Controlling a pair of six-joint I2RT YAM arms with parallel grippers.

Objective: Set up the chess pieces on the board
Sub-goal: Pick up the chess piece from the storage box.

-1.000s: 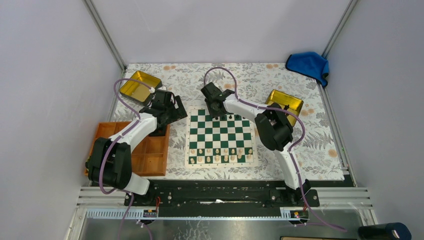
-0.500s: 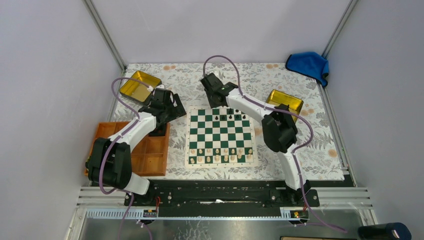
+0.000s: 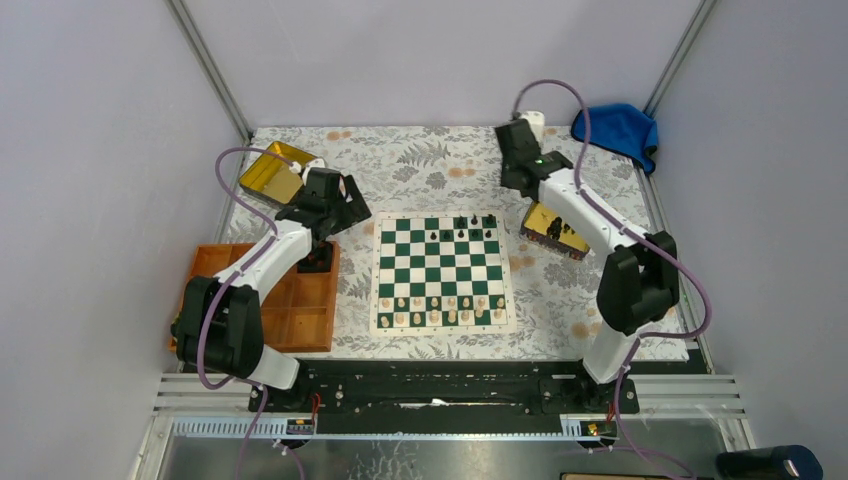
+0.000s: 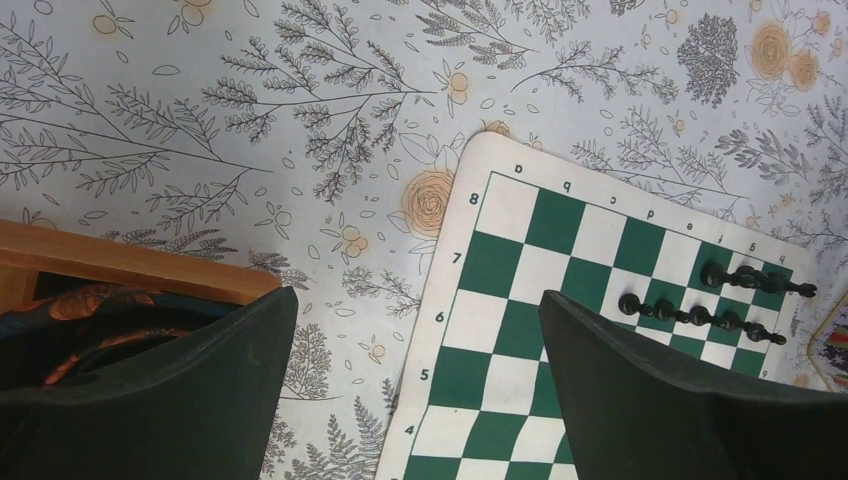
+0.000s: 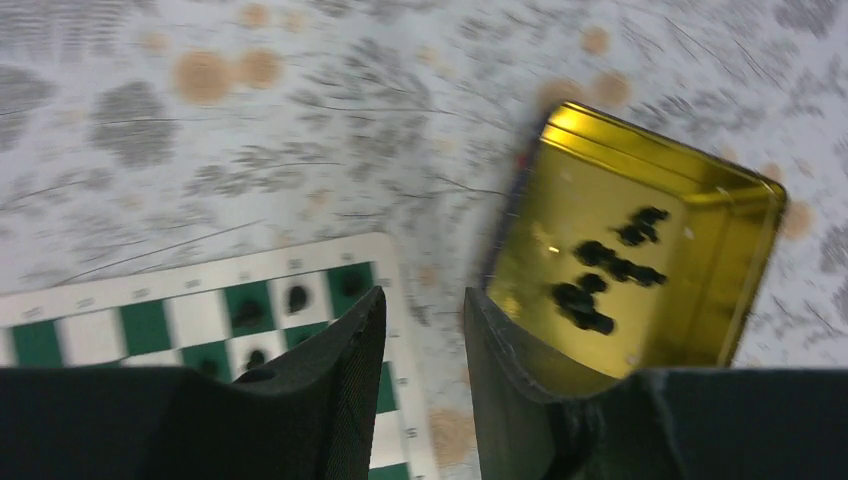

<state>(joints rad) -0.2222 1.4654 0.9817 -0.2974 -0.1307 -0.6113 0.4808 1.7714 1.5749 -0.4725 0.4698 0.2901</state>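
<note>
My right gripper needs to move across and down onto the gold tin's board-side black piece (image 5: 571, 297), as that piece is below its fingers and to their right in the top view.
The green and white board (image 3: 440, 270) lies mid-table. Several black chess pieces (image 3: 461, 232) stand on its two far rows, toward the right corner; they also show in the left wrist view (image 4: 700, 318) and, blurred, in the right wrist view (image 5: 297, 297). More black pieces (image 5: 600, 270) lie in the right gold tin (image 3: 553, 228). My right gripper (image 3: 512, 172) hangs high over the mat between the board's far right corner and that tin, jaws a narrow gap apart and empty (image 5: 425, 340). My left gripper (image 3: 335, 215) is wide open and empty beside the board's far left corner (image 4: 415, 400).
Cream pieces (image 3: 440, 310) fill the board's two near rows. An orange compartment tray (image 3: 270, 300) sits left of the board under my left arm. A second gold tin (image 3: 268, 172) stands at the back left. A blue cloth (image 3: 615, 130) lies in the back right corner.
My right arm left the board's far edge and swung right and back, over to the right gold tin. My left gripper shifted slightly away from the tray.
</note>
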